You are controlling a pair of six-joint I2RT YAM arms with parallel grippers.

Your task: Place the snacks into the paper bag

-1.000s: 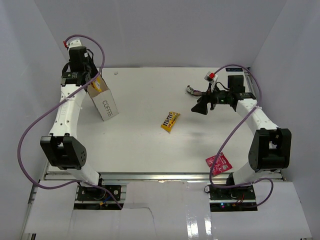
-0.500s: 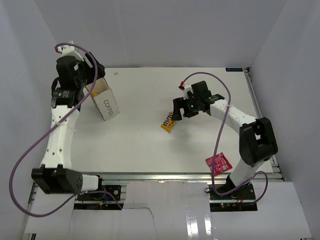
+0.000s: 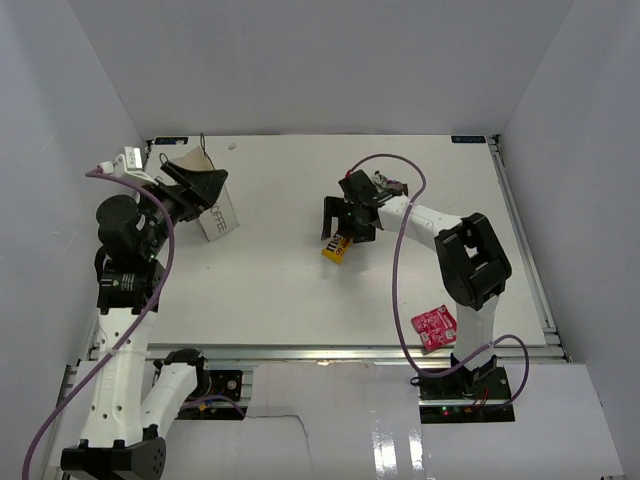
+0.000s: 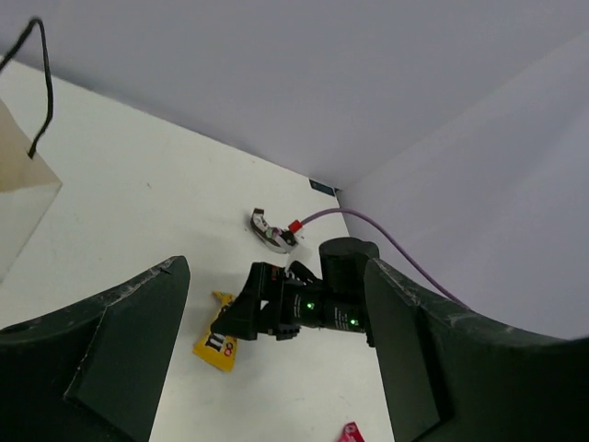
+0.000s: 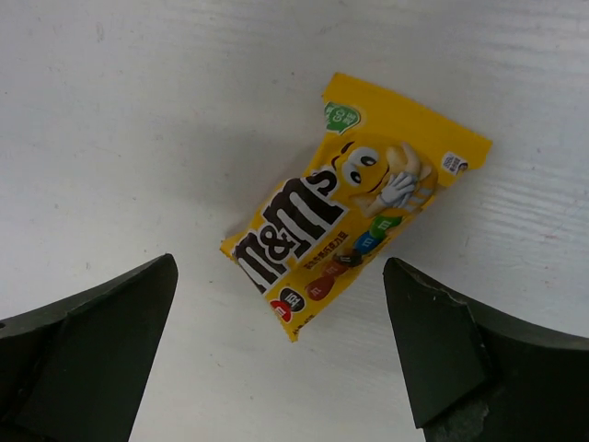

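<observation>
I should next bring the open fingers of my right gripper down around the yellow M&M's packet below, with its lettered end (image 3: 334, 250) (image 5: 282, 273) between them, and close them there.
A yellow M&M's packet (image 3: 336, 250) lies flat at mid table. My right gripper (image 3: 338, 226) hovers just above it, open and empty. In the right wrist view the packet (image 5: 354, 216) lies between and ahead of the spread fingers (image 5: 92, 350). A pink-red packet (image 3: 437, 327) lies near the right arm's base. The white paper bag (image 3: 224, 214) marked COFFEE stands at the back left. My left gripper (image 3: 203, 186) is open and empty, raised above the bag and covering its mouth. The left wrist view shows the bag's corner (image 4: 18, 180) and the yellow packet (image 4: 214, 344). One other snack shows, a small dark and silver packet behind the right gripper.
White walls close in the table on the left, back and right. The right arm (image 3: 470, 250) bends across the right half of the table. The bag's thin dark handles (image 3: 201, 145) stick up behind the left gripper. The table's front edge (image 3: 320, 349) runs along the arm bases.
The right gripper has swung left from the back right to above the yellow packet. The left arm has drawn back and risen, so its gripper now points out over the bag.
</observation>
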